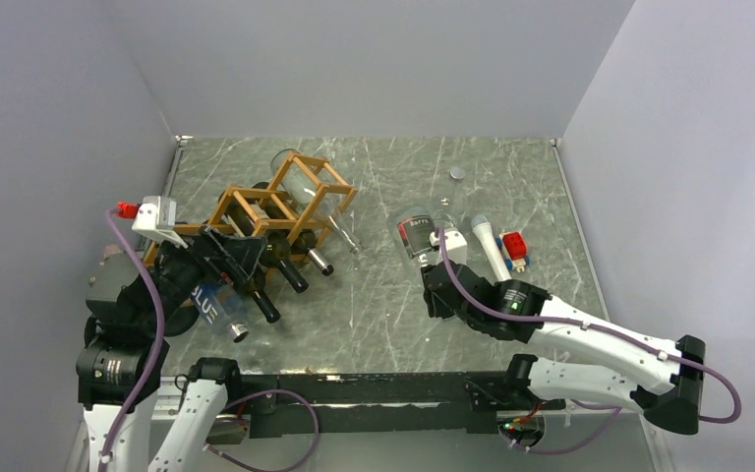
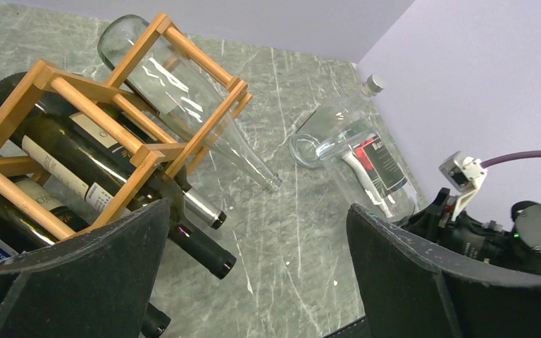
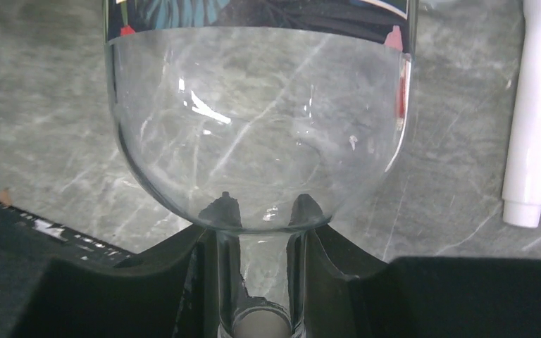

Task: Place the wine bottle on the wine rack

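Observation:
My right gripper moves up across the dark bottles' necks next, onto the rack's near end [image 1: 189, 229], to its left in the top view, since the necks jut out.
The wooden wine rack [image 1: 285, 202] stands at the left of the table and holds several dark bottles and one clear bottle [image 2: 183, 91]; it also shows in the left wrist view [image 2: 134, 141]. A clear wine bottle with a dark label [image 1: 416, 234] is held up above the table right of centre. My right gripper [image 1: 440, 280] is shut on its neck [image 3: 262, 278], with the bottle's shoulder [image 3: 253, 127] filling the right wrist view. My left gripper [image 1: 224, 258] is open and empty beside the rack's near end, its fingers [image 2: 77, 282] wide apart.
A white microphone-like object [image 1: 489, 246] and a small red and white block [image 1: 514, 246] lie just right of the held bottle. The grey cap of another clear bottle shows at the back. Grey walls close in the table on three sides.

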{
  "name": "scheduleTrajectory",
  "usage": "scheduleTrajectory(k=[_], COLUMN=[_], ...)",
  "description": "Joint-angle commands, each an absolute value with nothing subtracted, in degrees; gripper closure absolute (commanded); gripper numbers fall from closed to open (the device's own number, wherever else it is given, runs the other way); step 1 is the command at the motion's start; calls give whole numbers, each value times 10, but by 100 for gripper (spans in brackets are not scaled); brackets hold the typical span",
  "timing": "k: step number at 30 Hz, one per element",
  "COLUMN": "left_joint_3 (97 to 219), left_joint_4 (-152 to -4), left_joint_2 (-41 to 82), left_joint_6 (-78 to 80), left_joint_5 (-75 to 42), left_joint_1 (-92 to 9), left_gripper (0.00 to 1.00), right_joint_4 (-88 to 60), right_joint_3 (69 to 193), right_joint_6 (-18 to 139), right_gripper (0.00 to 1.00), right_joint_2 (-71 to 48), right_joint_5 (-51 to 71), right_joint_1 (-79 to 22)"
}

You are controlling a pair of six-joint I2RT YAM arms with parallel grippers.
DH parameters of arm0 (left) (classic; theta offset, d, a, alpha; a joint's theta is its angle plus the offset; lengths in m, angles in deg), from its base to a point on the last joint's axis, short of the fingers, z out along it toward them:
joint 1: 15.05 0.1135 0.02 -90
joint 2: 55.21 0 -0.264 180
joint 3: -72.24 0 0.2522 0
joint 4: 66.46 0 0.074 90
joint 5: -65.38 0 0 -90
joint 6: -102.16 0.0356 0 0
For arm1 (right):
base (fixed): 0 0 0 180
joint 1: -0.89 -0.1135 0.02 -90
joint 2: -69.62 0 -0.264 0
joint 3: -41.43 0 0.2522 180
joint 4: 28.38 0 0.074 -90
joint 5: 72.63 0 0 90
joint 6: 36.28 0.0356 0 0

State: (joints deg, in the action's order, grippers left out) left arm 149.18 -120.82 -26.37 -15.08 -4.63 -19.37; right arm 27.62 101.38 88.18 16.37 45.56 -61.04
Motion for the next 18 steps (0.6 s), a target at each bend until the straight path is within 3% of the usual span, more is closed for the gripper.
scheduleTrajectory(k=[1, 6, 18], left_joint_3=[1524, 1561, 1733], left_joint_4=[-1210, -1228, -1319], left_joint_2=[-272, -269, -266], left_joint_6=[-156, -148, -139], left_joint_5=[-56, -72, -243], left_joint_1=[-194, -194, -198], left_gripper=[1, 1, 1], right_joint_4=[168, 127, 9], right_joint_3=[1126, 1216, 1474], right_joint_6=[807, 763, 748], right_gripper=[100, 100, 100], right_joint_2=[177, 115, -149], right_joint_5=[465, 414, 278], right_joint_1=[-622, -637, -675])
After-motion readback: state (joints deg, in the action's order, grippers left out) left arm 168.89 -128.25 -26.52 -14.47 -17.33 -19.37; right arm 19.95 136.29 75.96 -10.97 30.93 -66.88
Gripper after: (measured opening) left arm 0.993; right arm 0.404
